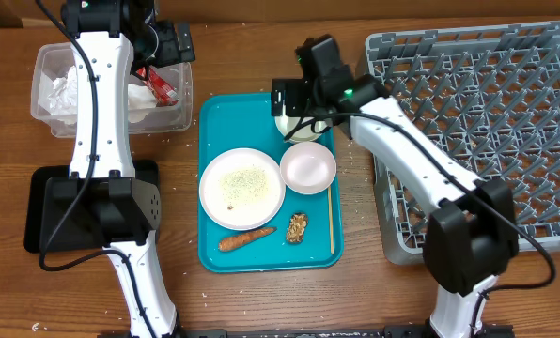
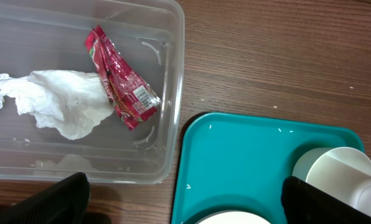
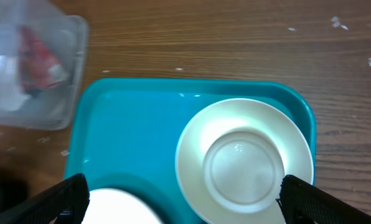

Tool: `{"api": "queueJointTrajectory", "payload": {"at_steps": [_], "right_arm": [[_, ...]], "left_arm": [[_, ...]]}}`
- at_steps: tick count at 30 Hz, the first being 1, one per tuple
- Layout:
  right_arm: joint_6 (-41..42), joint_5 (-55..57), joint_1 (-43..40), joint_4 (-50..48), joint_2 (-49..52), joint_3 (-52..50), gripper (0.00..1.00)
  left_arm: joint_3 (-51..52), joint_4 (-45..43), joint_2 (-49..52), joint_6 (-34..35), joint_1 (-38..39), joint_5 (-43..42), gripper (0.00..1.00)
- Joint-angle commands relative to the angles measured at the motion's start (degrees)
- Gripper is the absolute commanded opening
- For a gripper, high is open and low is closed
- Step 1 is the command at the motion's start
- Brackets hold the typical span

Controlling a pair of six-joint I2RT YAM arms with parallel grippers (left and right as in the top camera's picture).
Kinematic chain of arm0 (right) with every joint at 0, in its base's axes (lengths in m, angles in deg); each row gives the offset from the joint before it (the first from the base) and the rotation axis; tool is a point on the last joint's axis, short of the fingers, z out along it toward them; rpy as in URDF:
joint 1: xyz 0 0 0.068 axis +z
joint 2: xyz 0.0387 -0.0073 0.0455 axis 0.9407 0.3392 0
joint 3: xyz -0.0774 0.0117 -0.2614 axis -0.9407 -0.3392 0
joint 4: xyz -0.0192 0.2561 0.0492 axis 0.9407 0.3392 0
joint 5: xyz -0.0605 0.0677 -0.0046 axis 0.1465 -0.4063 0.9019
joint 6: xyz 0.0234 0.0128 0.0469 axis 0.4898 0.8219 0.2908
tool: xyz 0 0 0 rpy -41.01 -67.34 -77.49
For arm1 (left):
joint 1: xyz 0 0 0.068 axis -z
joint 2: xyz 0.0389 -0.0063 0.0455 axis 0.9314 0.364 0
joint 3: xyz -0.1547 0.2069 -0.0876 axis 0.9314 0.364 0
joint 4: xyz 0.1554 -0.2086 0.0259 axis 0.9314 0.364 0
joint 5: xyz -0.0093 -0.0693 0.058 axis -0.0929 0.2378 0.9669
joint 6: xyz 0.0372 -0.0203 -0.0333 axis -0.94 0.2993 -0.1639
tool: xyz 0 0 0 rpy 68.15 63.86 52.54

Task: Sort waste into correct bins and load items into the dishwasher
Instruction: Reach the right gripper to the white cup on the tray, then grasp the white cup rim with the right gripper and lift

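The white cup in the white bowl (image 3: 243, 168) sits below, toward the right in my right gripper's wrist view. My right gripper moves down and that way around it next.
A clear tub (image 1: 45, 56) at the back left holds crumpled napkins (image 1: 59, 94) and a red-and-white wrapper (image 2: 120, 74). My left gripper (image 1: 172, 42) hovers open and empty over the tub's right edge; its fingers (image 2: 185, 199) straddle the gap between tub and teal tray. My right gripper (image 1: 294, 94) is open above a pale green-rimmed bowl (image 3: 244, 158) at the tray's back right corner. On the tray lie a large white plate (image 1: 242, 188) with rice grains, a smaller white bowl (image 1: 308, 167), a carrot piece (image 1: 247, 239), a brown lump (image 1: 297, 227) and chopsticks (image 1: 332, 216).
The teal serving tray (image 1: 224, 117) sits mid-table. A grey dish rack (image 1: 487, 113) fills the right side. A flat black tray (image 1: 40, 211) lies at the left, partly under my left arm. A few rice grains are scattered on the wood.
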Motion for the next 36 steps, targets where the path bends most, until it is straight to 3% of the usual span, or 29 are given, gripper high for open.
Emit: {"api": "queueJointTrajectory", "payload": {"at_steps": [1, 28, 33, 36], "right_arm": [[5.90, 10.64, 0.70, 0.15, 3.93, 1.70, 1.00], [4.74, 12.11, 2.05, -1.70, 9.51, 1.57, 0.96], [4.81, 12.13, 2.54, -1.77, 9.51, 1.57, 0.84], [4.85, 12.74, 2.62, -1.55, 9.51, 1.57, 0.82]], "left_arm": [[-0.79, -0.15, 0.04, 0.52, 0.37, 0.20, 1.00], [-0.79, -0.15, 0.04, 0.52, 0.37, 0.20, 1.00], [-0.79, -0.15, 0.04, 0.52, 0.37, 0.20, 1.00], [-0.79, -0.15, 0.04, 0.52, 0.37, 0.20, 1.00]]}}
